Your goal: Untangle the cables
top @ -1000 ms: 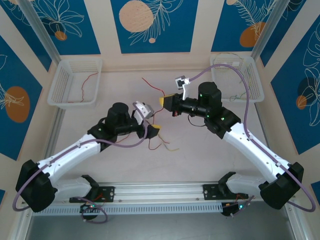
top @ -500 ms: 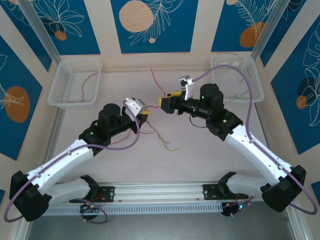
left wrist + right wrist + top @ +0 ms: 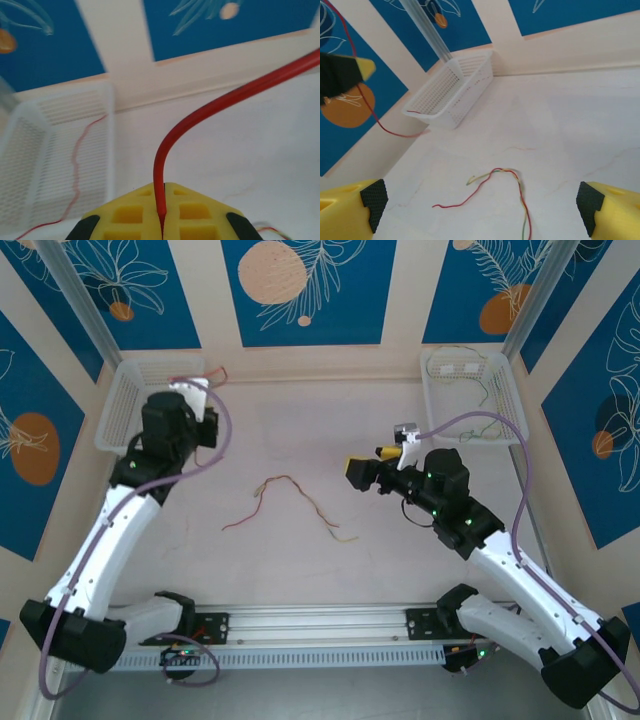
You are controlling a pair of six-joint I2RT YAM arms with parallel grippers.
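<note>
The red cable will go where red cable already lies: my left gripper will next swing outward over the basket (image 3: 128, 392) (image 3: 67, 160) by the side and release it there.
My left gripper (image 3: 205, 392) is up beside the left basket (image 3: 130, 435), and its yellow jaws (image 3: 163, 215) are shut on a red cable (image 3: 167, 150) that arches up and to the right. The right wrist view shows that gripper (image 3: 345, 72) with the red cable (image 3: 370, 115) hanging from it in a loop. A red cable and a yellow-green cable (image 3: 290, 500), twisted together, lie mid-table. My right gripper (image 3: 352, 470) hovers to their right, open and holding nothing, its fingers (image 3: 350, 210) wide apart above the twisted pair (image 3: 512, 190).
The left basket (image 3: 60, 145) holds a thin red wire (image 3: 75, 165). The right basket (image 3: 475, 395) at the back right holds pale yellow-green wires. Blue and cream wall panels close in the back and both sides.
My left gripper shut on a red cable and swung from mid-table to the left basket. My right gripper opened, let go and drew back to the right. The twisted pair settled on the table.
</note>
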